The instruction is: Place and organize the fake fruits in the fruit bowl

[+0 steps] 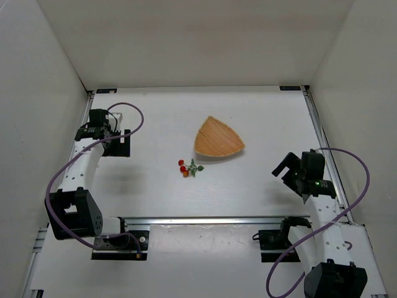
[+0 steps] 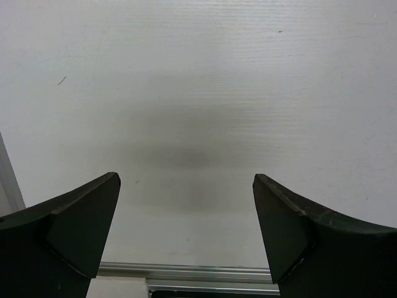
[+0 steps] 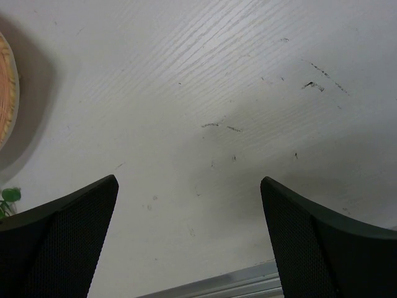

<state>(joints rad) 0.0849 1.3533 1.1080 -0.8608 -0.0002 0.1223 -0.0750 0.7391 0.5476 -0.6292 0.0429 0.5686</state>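
The robot's right gripper should swing across next and go down onto the red-orange berry (image 1: 185, 174) outside the bowl, because the berry is below and to the left in the top view.
The fake fruits (image 1: 188, 167), a tiny sprig of red and orange berries with green leaves, lie on the white table just left of and in front of the fruit bowl (image 1: 218, 138), a shallow light-brown wooden bowl of rounded-triangle shape. The bowl holds nothing. My left gripper (image 1: 123, 144) is open and empty at the far left, well away from the fruits. My right gripper (image 1: 284, 167) is open and empty to the right of the bowl. The right wrist view shows the bowl's rim (image 3: 7, 93) at its left edge and a green leaf (image 3: 7, 197) at lower left.
White walls close in the table (image 1: 260, 118) on three sides. A metal rail (image 1: 211, 220) runs across the near edge between the arm bases. Purple cables loop beside both arms. The right wrist view shows dark scuff marks (image 3: 316, 84) on the table.
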